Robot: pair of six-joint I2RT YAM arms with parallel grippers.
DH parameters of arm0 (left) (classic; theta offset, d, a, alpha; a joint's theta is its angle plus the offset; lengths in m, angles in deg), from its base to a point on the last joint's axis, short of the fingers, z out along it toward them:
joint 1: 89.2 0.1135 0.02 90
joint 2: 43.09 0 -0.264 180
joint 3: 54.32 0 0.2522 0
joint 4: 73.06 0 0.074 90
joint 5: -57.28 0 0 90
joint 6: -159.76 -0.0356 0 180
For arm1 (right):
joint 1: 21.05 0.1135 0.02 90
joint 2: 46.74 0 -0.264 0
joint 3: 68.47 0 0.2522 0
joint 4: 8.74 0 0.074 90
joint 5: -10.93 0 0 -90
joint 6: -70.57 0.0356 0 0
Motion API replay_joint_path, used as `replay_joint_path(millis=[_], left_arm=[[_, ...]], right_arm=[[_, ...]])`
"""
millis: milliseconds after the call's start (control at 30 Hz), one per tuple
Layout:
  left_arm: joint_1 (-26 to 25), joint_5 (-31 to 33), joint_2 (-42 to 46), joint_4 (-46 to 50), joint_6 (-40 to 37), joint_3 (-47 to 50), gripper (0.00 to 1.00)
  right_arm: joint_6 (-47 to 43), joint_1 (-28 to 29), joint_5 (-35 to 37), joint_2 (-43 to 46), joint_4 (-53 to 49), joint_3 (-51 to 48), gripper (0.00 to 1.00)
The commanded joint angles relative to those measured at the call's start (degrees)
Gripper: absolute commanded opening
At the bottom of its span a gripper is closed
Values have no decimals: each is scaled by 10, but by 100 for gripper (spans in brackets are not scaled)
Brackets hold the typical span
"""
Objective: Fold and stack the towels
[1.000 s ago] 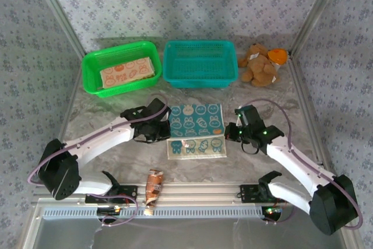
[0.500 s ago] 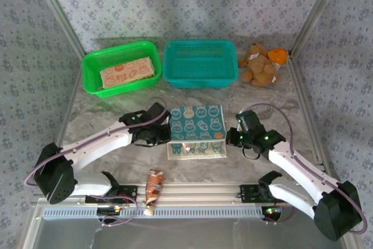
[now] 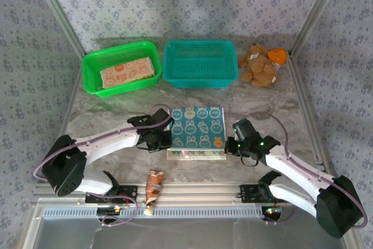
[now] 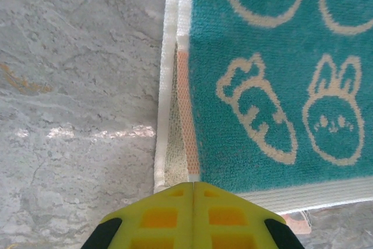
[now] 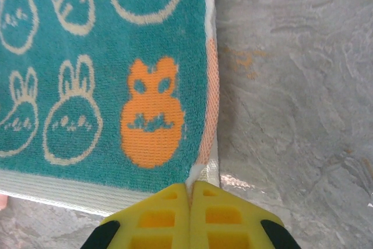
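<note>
Next, I raise my left gripper, then draw it back and down to release the upper layer's corner over the towel's near edge, because the lower layer's pale part still shows.
A teal towel (image 3: 197, 127) with white faces lies mid-table, doubled over itself, with a pale strip of its lower layer (image 3: 195, 154) showing at the near edge. My left gripper (image 3: 165, 140) is shut on the upper layer's left corner; in the left wrist view its yellow fingers (image 4: 175, 214) meet at the towel's hem (image 4: 182, 103). My right gripper (image 3: 231, 144) is shut on the right corner, and a white tip of cloth (image 5: 196, 173) is pinched between its pads. A peach towel (image 3: 129, 73) with orange animals rests folded in the green basket (image 3: 93, 62).
A teal basket (image 3: 200, 80) stands at the back centre. A brown teddy bear (image 3: 259, 67) sits back right with an orange thing (image 3: 278, 55) beside it. A small brown packet (image 3: 154, 186) lies on the front rail. Bare marble flanks the towel.
Both grippers have drawn the towel's upper layer toward the near edge. The teal side now covers most of the pale part that showed before.
</note>
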Motion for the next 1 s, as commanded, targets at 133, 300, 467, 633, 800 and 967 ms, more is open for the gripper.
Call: replay_joint_path(millis=[133,300,467,633,800,967], left_arm=[[-5,21,5,34,-1,-21,0],[-5,39,39,82,0,-53,0],[-5,56,78,119,0,-72,0],[-5,57,97,127,3,-66,0],[-5,46,94,111,8,-44,0],[-9,24,72,79,9,-21,0]], right_arm=[[8,11,21,2,-24,19,0],[0,19,43,30,-67,61,0],[1,26,54,54,-104,91,0],[11,43,65,70,-131,105,0],[28,57,67,77,-130,89,0],[44,71,67,73,-100,49,0]])
